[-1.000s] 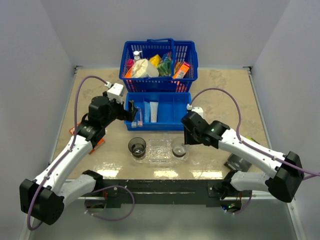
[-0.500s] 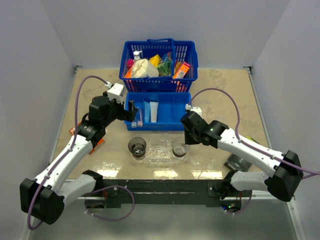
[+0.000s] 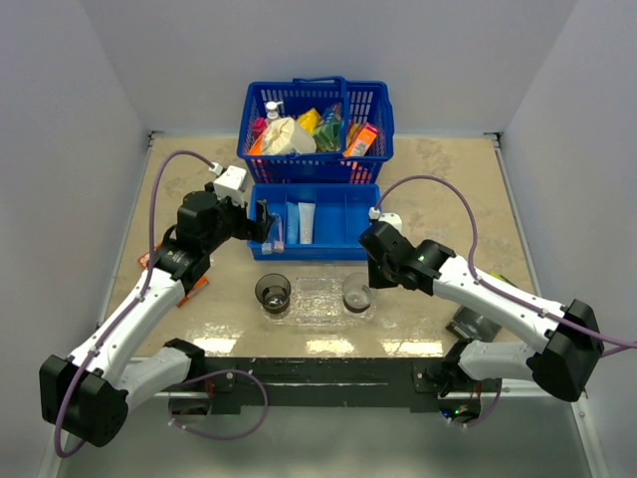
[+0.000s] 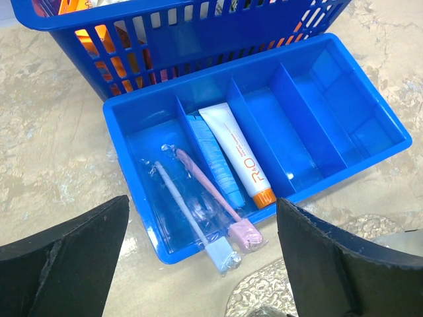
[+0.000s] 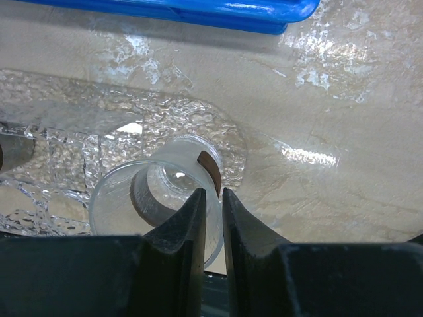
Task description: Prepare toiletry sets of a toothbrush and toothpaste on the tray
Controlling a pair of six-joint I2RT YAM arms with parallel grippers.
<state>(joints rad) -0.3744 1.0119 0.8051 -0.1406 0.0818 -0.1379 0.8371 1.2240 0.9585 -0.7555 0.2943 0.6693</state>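
Note:
My left gripper should move across and down onto the middle of the white tube next. The tube's middle lies exposed below my gripper and to its right in the top view.
Two wrapped toothbrushes, one pink (image 4: 210, 190) and one pale blue (image 4: 180, 201), lie in the left compartment of the blue divided bin (image 4: 330, 125). Beside them lie a pale blue toothpaste tube (image 4: 217, 162) and a white one with an orange cap (image 4: 234, 153). My left gripper (image 4: 202, 218) hovers open just above the toothbrush heads, holding nothing. The clear bumpy tray (image 3: 317, 301) carries a smoky cup at its left end (image 3: 273, 291) and another at its right end (image 3: 355, 297). My right gripper (image 5: 213, 198) is shut on the right cup's wall (image 5: 142, 191), one finger inside and one outside.
A blue handled basket (image 3: 317, 118) full of packets and a white pump bottle stands behind the bin. An orange object (image 3: 189, 287) lies under my left arm. The bin's near edge (image 5: 218, 13) is close behind the tray (image 5: 73, 105).
My right gripper's jaws have closed onto the rim of the right cup. The left arm has not moved.

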